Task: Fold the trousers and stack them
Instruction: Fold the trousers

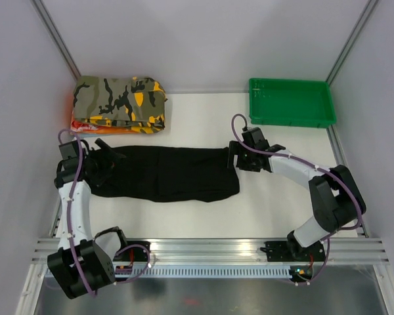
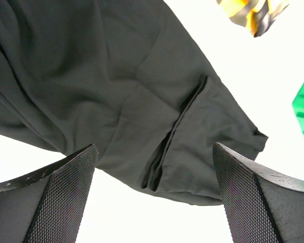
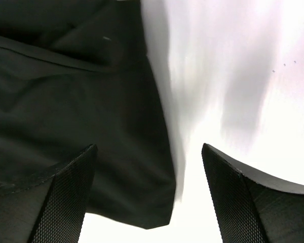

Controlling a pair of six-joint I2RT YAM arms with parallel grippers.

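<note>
The trousers' end edge (image 3: 161, 109) lies below the robot's right gripper and runs between its open fingers, so the gripper will go down onto that edge next and close there.
The black trousers (image 1: 167, 172) lie flat across the middle of the white table, folded lengthwise into one long band. My left gripper (image 1: 108, 161) stands open over their left end; the left wrist view has the dark cloth (image 2: 116, 91) with a folded seam below its wide-apart fingers (image 2: 66, 192). At the right end my right gripper (image 1: 240, 157) is open too, above the trousers' corner (image 3: 91, 126), and its fingers (image 3: 233, 192) hold nothing.
A folded camouflage garment (image 1: 121, 102) on an orange one sits at the back left. A green tray (image 1: 290, 102) stands at the back right. Grey walls close the table on three sides, and a metal rail (image 1: 210, 249) runs along the near edge.
</note>
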